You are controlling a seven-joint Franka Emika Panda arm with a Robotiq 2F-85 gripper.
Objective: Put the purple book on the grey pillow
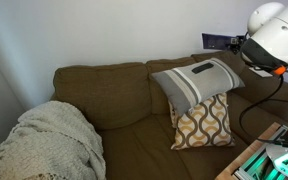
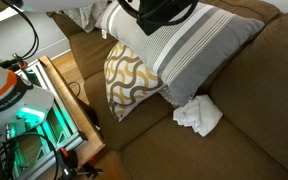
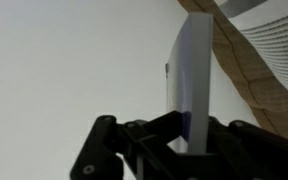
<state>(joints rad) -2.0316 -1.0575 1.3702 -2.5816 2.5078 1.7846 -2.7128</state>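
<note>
The grey pillow's top is below the robot's gripper and to its right in the wrist view, so the gripper should next lower the purple book, which is still raised, there and let go of it.
The grey pillow with a white-and-dark stripe band leans on the sofa back; it also shows in an exterior view and at the wrist view's right edge. My gripper is shut on the purple book, which shows edge-on and upright between the jaws. In an exterior view the book is held just above the pillow's top right corner, at the end of the arm. In an exterior view the black gripper hangs over the pillow's top, and the book is hidden there.
A mustard-and-white wavy cushion leans partly under the grey pillow. A knitted beige blanket lies on the sofa's left seat. A white crumpled cloth lies on the seat. A wooden table with equipment stands beside the sofa.
</note>
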